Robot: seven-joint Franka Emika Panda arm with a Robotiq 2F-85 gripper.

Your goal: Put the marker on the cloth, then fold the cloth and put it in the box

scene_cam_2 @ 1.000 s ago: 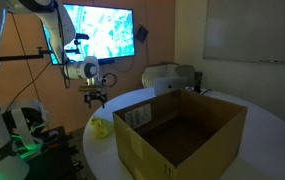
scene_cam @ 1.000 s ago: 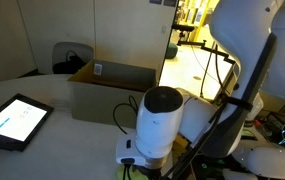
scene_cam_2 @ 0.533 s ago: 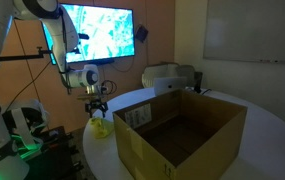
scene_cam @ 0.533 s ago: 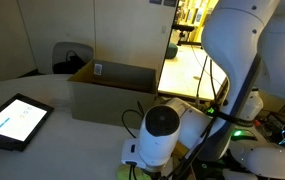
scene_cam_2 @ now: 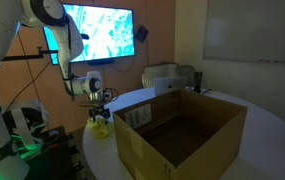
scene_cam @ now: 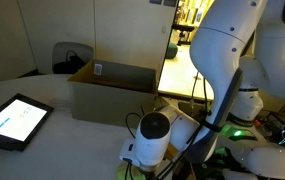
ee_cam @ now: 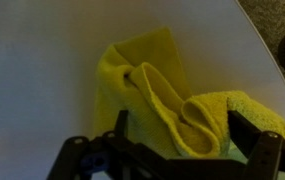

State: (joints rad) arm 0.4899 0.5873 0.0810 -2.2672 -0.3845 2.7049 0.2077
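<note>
My gripper's open fingers are not yet at the spot where they should grip the yellow-green cloth. My gripper should move further outward and slightly lower, then close on the cloth there.
The yellow-green cloth lies crumpled and folded over on the white table, near its edge; it also shows in an exterior view. My gripper is open, low over the cloth, with a finger on each side of a raised fold. In an exterior view the gripper hangs just above the cloth, to the left of the brown cardboard box. The box also shows in the exterior view from the other side. The marker is not visible in any view.
A black-framed tablet with a lit screen lies on the table left of the box. The robot's own arm blocks the gripper in that view. The round table's edge runs close beside the cloth.
The gripper has come down from above the table edge to just over the cloth. The cloth and box have not moved.
</note>
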